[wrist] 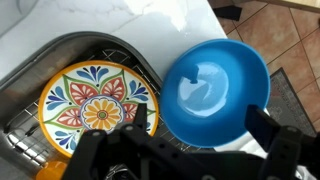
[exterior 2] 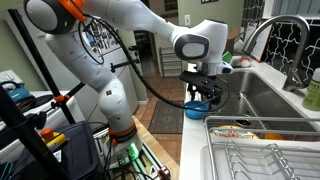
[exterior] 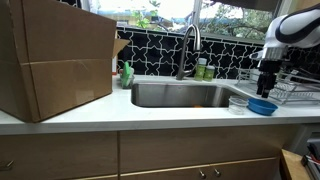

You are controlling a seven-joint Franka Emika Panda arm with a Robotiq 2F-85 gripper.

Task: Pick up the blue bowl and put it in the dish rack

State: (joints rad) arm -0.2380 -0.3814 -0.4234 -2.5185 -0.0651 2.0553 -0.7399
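Observation:
I will move my gripper down and slightly toward the patterned plate, onto the blue bowl's rim on that side (exterior: 273, 103) (wrist: 170, 119).
The blue bowl (wrist: 215, 85) sits upright and empty on the white counter, beside the corner of the dish rack (wrist: 22, 120). It shows in both exterior views (exterior: 262, 106) (exterior 2: 197, 107). My gripper (wrist: 205, 128) hangs just above the bowl, open, with one finger on either side of its rim and nothing held. The gripper also shows in both exterior views (exterior: 268, 86) (exterior 2: 204, 95). The wire dish rack (exterior: 292, 93) (exterior 2: 262, 158) stands next to the bowl.
A colourful patterned plate (wrist: 95, 105) lies in the sink. A clear cup (exterior: 238, 102) stands by the bowl. The steel sink (exterior: 180, 95) with its faucet (exterior: 188, 45) is beside them, and a large cardboard box (exterior: 55, 60) stands further along. The counter's front edge is close to the bowl.

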